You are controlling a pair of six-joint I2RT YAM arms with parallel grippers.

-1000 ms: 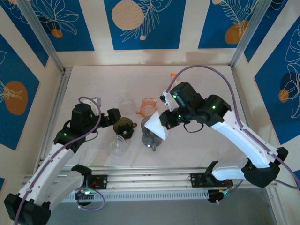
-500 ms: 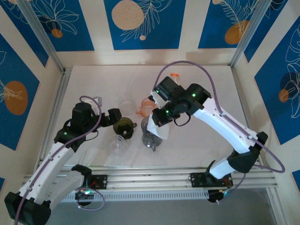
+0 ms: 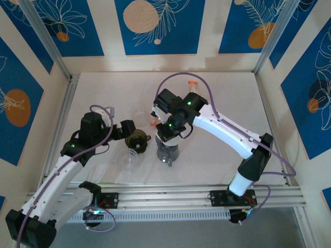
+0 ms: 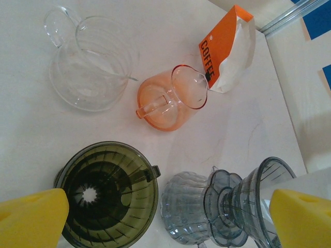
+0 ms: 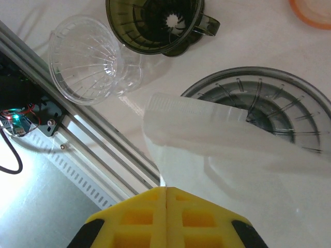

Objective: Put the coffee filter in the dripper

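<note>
My right gripper lowers a little toward the blue-grey dripper (image 3: 166,151) (image 5: 258,85) next and releases the filter's edge, since the paper already hangs over the opening.
My right gripper (image 5: 166,190) is shut on the edge of a white paper coffee filter (image 5: 227,155). The filter hangs open just above the rim of a blue-grey dripper (image 5: 258,85), covering its near side. That dripper (image 3: 166,151) sits on a clear ribbed carafe (image 4: 199,206), with the right gripper (image 3: 170,133) directly over it in the top view. My left gripper (image 4: 165,222) stands open with nothing between its yellow fingers (image 4: 31,219). It hovers near a dark olive dripper (image 4: 106,194), to the left of the carafe.
A clear plastic dripper (image 5: 88,59) lies near the table's front rail (image 5: 103,139). Behind the carafe stand an orange measuring cup (image 4: 170,101), a clear glass pitcher (image 4: 88,62) and an orange coffee bag (image 4: 227,49). The olive dripper (image 3: 137,140) stands close beside the carafe.
The right arm has swung left and stretched out, carrying the filter from the right side of the carafe to over the blue-grey dripper. The left arm has stayed put.
</note>
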